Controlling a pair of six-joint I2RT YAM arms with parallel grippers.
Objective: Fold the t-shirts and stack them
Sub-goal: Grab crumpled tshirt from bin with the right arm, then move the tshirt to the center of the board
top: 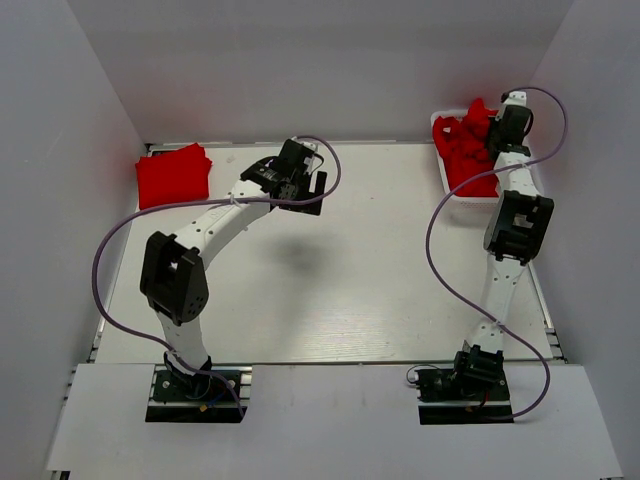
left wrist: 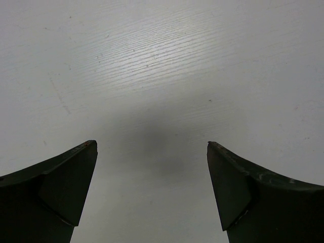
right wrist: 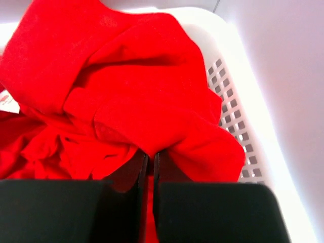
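The bare middle of the tabletop is to the left of my right gripper in the top view. My right gripper should next lift, carry the fold of the red t-shirt back and across, and let it go.
A folded red t-shirt [top: 173, 175] lies at the table's far left. Several crumpled red t-shirts [top: 466, 148] fill the white basket [top: 446, 175] at the far right. My right gripper [top: 492, 128] is over the basket and shut on a fold of a red t-shirt [right wrist: 152, 101], which bunches up around its fingertips [right wrist: 143, 164]. My left gripper [top: 300, 192] hovers over the bare table near the back middle. In its wrist view it [left wrist: 152, 152] is open and empty, with only table below.
White walls close in the table on the left, back and right. The basket's lattice wall [right wrist: 235, 111] runs just right of my right gripper. A white label [right wrist: 9, 104] shows on one shirt in the basket.
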